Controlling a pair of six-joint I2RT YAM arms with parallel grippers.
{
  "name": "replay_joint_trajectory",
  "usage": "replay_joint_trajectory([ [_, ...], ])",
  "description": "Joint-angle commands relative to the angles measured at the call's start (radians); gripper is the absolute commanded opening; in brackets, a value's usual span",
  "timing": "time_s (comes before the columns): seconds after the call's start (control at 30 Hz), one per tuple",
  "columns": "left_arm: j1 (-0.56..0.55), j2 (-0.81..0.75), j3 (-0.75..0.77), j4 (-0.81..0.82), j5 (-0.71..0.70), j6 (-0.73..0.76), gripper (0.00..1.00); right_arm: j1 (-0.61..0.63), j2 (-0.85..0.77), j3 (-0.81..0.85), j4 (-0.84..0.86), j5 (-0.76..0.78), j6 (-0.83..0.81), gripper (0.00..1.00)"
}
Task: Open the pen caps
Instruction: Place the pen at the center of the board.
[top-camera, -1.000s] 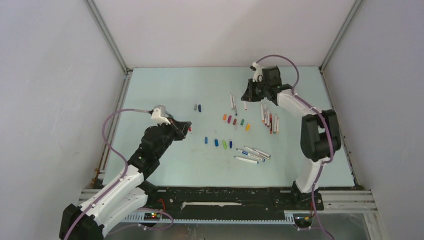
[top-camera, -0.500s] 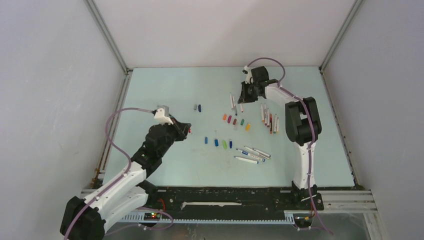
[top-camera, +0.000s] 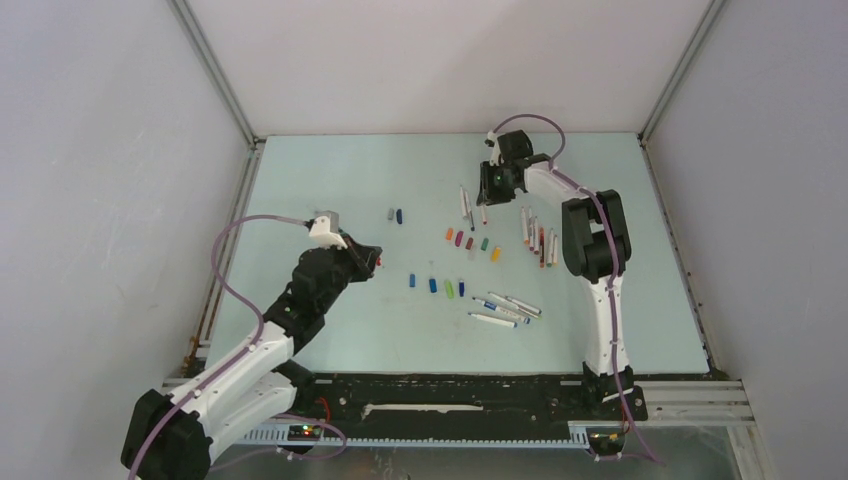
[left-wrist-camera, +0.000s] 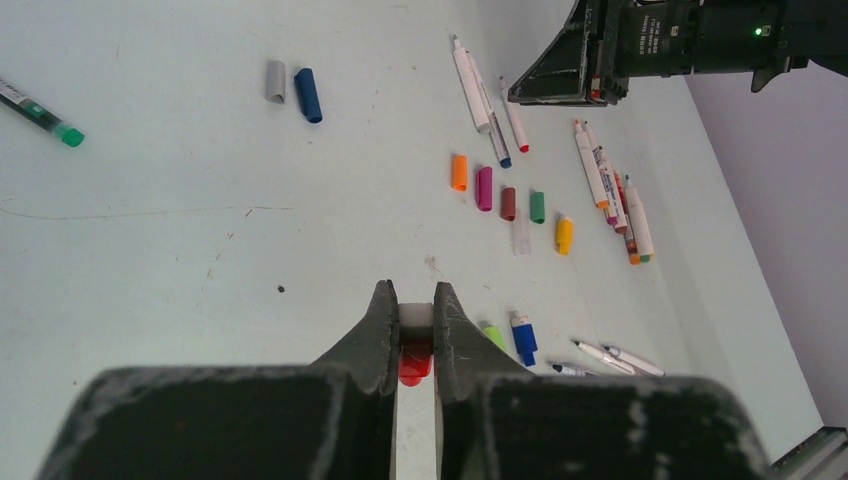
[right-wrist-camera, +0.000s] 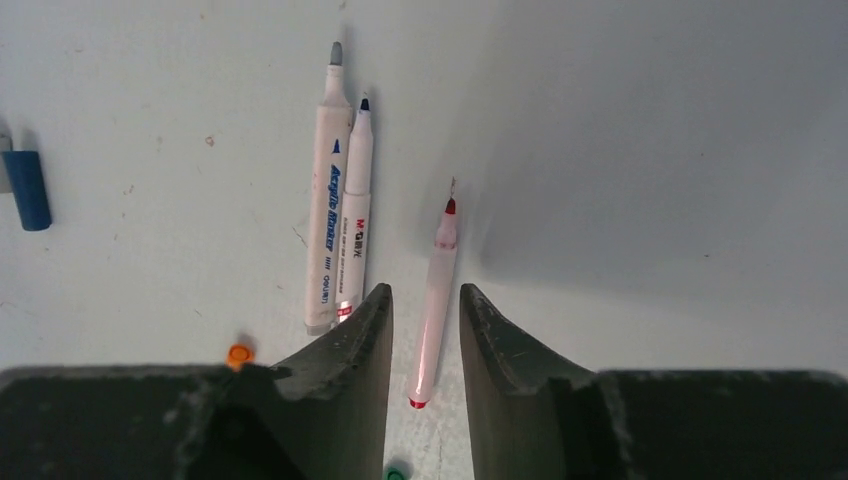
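Note:
The red cap (left-wrist-camera: 414, 362) in my left gripper should next go outward and down onto the mat (left-wrist-camera: 354, 114) beside the far blue cap and be released there, because that spot is bare.
My left gripper (left-wrist-camera: 411, 290) (top-camera: 377, 260) hovers over the left of the mat, shut on a red pen cap (left-wrist-camera: 414, 362) that has a whitish end. My right gripper (right-wrist-camera: 425, 292) (top-camera: 487, 195) is low over the far middle of the mat, open. An uncapped red-tipped pen (right-wrist-camera: 440, 260) lies flat between its fingers without touching them. Loose pen caps lie in a row: orange (left-wrist-camera: 459, 172), magenta (left-wrist-camera: 484, 188), dark red (left-wrist-camera: 508, 203), green (left-wrist-camera: 537, 207) and yellow (left-wrist-camera: 564, 235). A grey cap (left-wrist-camera: 275, 80) and a blue cap (left-wrist-camera: 308, 95) lie apart.
Two uncapped white pens (right-wrist-camera: 328, 190) lie just left of the red-tipped one. More pens are bunched at the right (top-camera: 540, 240) and near the front (top-camera: 505, 308). Blue and green caps (top-camera: 440, 286) lie mid-mat. A green-ended pen (left-wrist-camera: 40, 112) lies at the left. Grey walls enclose the mat.
The right gripper has swung left and down to the mat and opened, leaving the red-tipped pen lying beside the two white pens. The left arm has stayed put with the red cap.

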Motion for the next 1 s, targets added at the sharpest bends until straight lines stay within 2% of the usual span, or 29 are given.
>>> replay_joint_trajectory([
  [0.0, 0.007, -0.013, -0.005, 0.021, 0.002, 0.017, 0.0, 0.001, -0.013, 0.056, -0.035, 0.032, -0.008, 0.35],
  [0.13, 0.007, -0.035, 0.001, 0.006, 0.007, 0.011, 0.0, -0.015, -0.121, 0.014, -0.037, -0.004, -0.016, 0.38],
  [0.23, 0.008, -0.042, 0.011, -0.007, 0.019, -0.002, 0.0, -0.031, -0.268, -0.086, -0.008, -0.1, -0.044, 0.39],
  [0.4, 0.013, -0.019, 0.046, -0.022, 0.053, -0.028, 0.04, -0.071, -0.564, -0.306, -0.016, -0.435, -0.244, 0.46],
  [0.53, 0.013, 0.033, 0.104, -0.051, 0.078, -0.042, 0.05, -0.142, -0.741, -0.453, -0.077, -0.669, -0.384, 0.51],
  [0.63, 0.013, 0.097, 0.161, -0.094, 0.082, -0.044, 0.05, -0.205, -0.841, -0.528, -0.132, -0.749, -0.467, 0.51],
  [0.77, 0.013, 0.209, 0.261, -0.154, 0.093, -0.015, 0.06, -0.268, -0.954, -0.675, -0.082, -0.828, -0.488, 0.54],
  [0.97, 0.013, 0.49, 0.552, -0.385, 0.093, 0.081, 0.07, -0.293, -0.983, -0.744, -0.064, -0.874, -0.506, 0.54],
])
